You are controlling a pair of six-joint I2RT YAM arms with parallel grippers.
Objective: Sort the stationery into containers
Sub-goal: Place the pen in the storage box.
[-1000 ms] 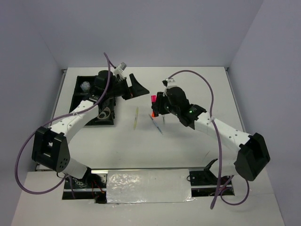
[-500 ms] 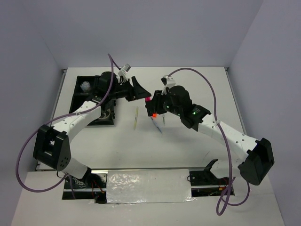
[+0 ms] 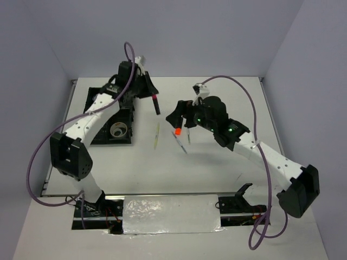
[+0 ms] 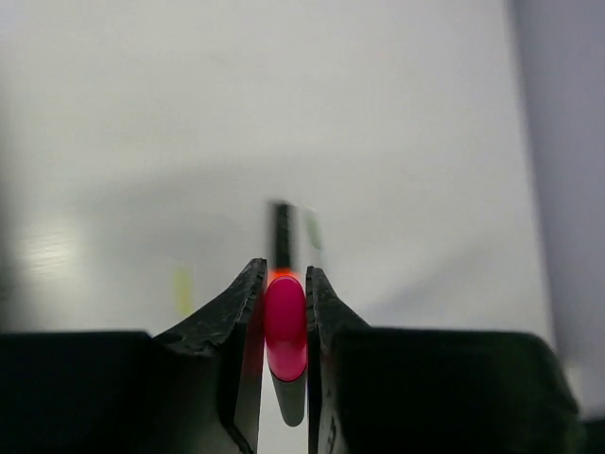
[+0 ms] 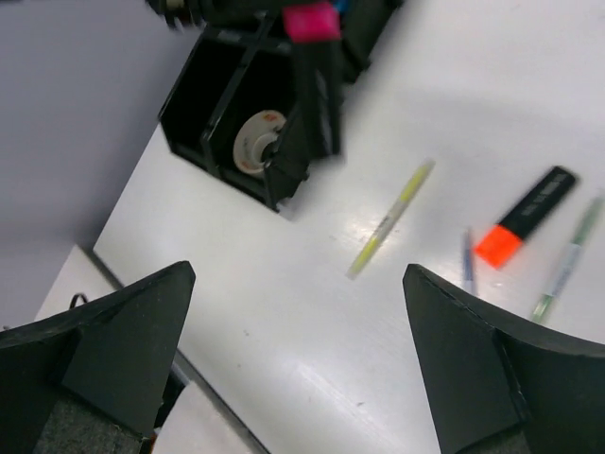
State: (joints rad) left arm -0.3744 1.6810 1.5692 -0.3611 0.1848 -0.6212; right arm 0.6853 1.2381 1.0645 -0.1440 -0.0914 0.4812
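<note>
Next, my right gripper moves down to the highlighter below, tilts its fingers downward, and closes on the black body [image 3: 179, 127] [image 5: 525, 218] beside the orange cap.
My left gripper [image 3: 153, 96] [image 4: 284, 276] is shut on the pink cap of a black highlighter [image 3: 156, 106] [image 4: 285, 322] [image 5: 317, 76], which hangs in the air right of the black divided tray [image 3: 96, 120] [image 5: 203, 104]. My right gripper [image 3: 178, 112] [image 5: 298, 279] is open and holds nothing, above the table's middle. Under it lie an orange-capped highlighter [image 3: 177, 130] [image 5: 525, 216], a yellow pen [image 3: 156, 135] [image 5: 389, 219], a blue pen [image 3: 181, 145] [image 5: 468, 260] and a green pen [image 3: 188, 136] [image 5: 567, 257]. A tape roll [image 3: 118, 130] [image 5: 257, 142] sits in the tray's near compartment.
The tray lies at the table's left, its far compartments mostly hidden behind my left arm. White walls close the table on three sides. A foil-covered strip [image 3: 171, 214] runs along the near edge between the arm bases.
The pink-capped highlighter passed from my right gripper to my left. The left jaws shut on it and carried it left; the right jaws opened and drew back.
</note>
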